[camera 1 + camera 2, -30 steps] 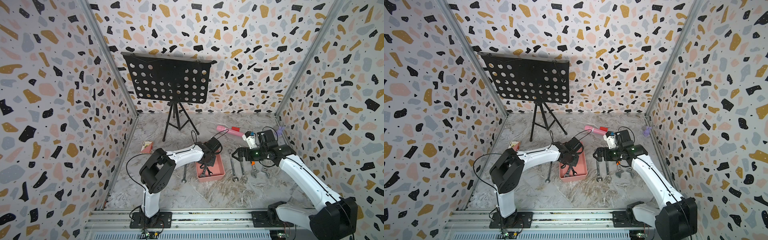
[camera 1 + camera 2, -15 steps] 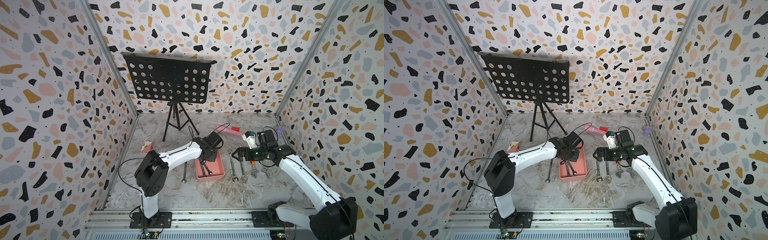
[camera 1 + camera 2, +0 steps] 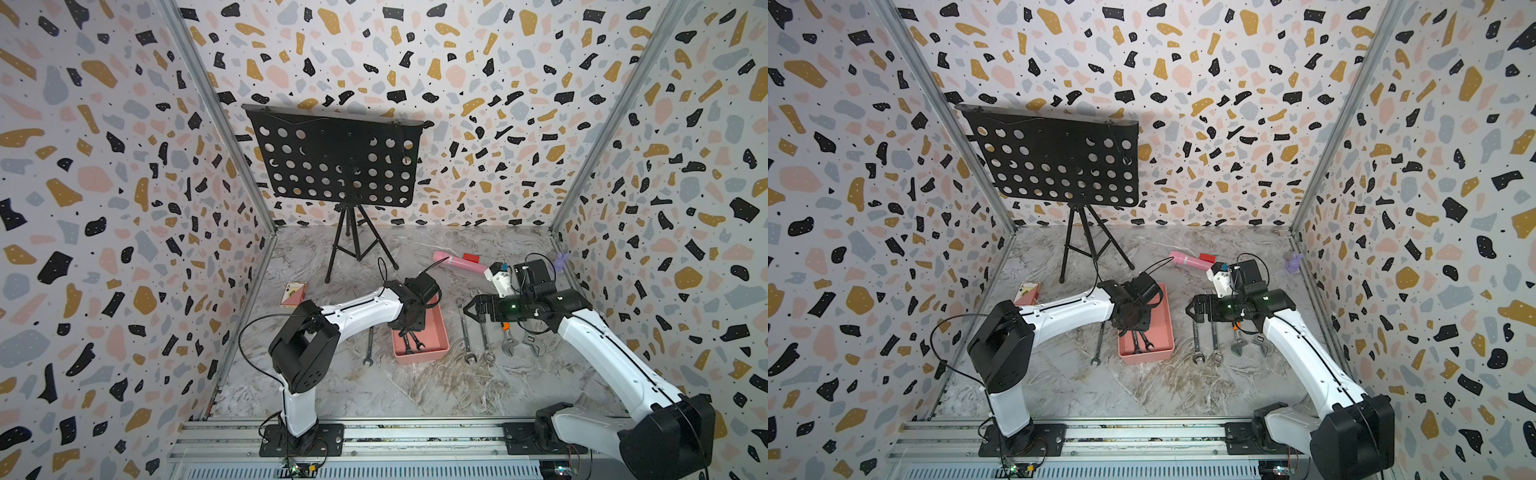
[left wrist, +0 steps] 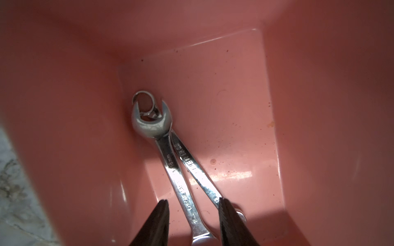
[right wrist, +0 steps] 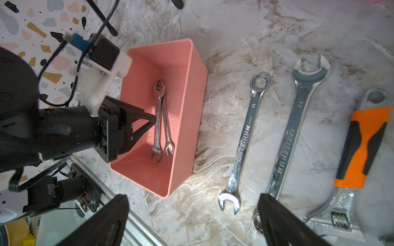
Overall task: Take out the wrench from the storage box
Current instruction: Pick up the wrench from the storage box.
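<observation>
One wrench lies over the other, so my left gripper comes down next toward the box's bottom, its fingers astride the upper wrench's shank (image 4: 185,201), and closes there.
The salmon-pink storage box (image 3: 441,332) (image 3: 1168,328) (image 5: 191,102) sits mid-table. Two small silver wrenches lie crossed on its floor (image 4: 245,119), one wrench (image 4: 170,161) (image 5: 158,119) over the other (image 4: 193,170) (image 5: 166,125). My left gripper (image 4: 193,200) (image 3: 409,330) (image 3: 1130,330) reaches down into the box, open. Its jaws stand apart on either side of the upper wrench's shaft without touching it. My right gripper (image 5: 193,197) (image 3: 467,309) (image 3: 1188,309) hangs wide open and empty above the table, right of the box.
Right of the box lie two long combination wrenches (image 5: 245,136) (image 5: 292,136) and an orange-handled adjustable wrench (image 5: 362,149). Another wrench (image 3: 369,345) lies left of the box. A black music stand (image 3: 336,166), a pink cylinder (image 3: 457,262) and a card box (image 3: 293,294) stand farther back.
The left gripper's jaws have spread apart inside the box, and its elbow has shifted slightly. The right arm has not moved.
</observation>
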Robot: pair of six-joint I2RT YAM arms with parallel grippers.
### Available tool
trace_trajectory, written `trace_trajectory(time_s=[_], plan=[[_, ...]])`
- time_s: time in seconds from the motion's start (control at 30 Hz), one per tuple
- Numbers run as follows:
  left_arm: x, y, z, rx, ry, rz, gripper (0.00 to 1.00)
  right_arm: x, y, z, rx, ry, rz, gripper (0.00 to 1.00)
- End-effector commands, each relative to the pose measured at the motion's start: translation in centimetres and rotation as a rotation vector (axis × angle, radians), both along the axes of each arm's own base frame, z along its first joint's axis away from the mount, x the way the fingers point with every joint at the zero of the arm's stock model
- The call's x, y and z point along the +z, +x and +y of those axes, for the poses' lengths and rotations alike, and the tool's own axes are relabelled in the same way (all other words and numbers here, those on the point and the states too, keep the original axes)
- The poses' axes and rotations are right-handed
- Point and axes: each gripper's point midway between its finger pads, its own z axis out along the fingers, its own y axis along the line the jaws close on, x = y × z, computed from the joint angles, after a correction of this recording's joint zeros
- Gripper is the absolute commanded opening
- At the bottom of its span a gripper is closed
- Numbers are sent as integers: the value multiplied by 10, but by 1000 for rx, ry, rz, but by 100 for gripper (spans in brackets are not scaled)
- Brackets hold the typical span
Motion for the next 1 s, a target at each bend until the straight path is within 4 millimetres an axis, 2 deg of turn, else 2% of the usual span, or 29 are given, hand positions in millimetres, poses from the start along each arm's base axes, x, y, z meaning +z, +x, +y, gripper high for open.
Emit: trace_trajectory(time_s=[0.0,0.17,0.4,0.7,0.97], plan=[[4,-8,12,149,-15,4,42,10,-2,3,21,14,-33,100],[-17,-15,18,192,13,54,40,9,-2,3,23,16,-35,100],[-38,-19,12,180,26,112,34,6,-4,-1,20,12,-35,100],[-61,-24,28,173,97,143,26,3,-3,-7,3,18,-32,100],[-81,-16,15,101,79,182,23,2,-2,-12,-8,27,-29,100]])
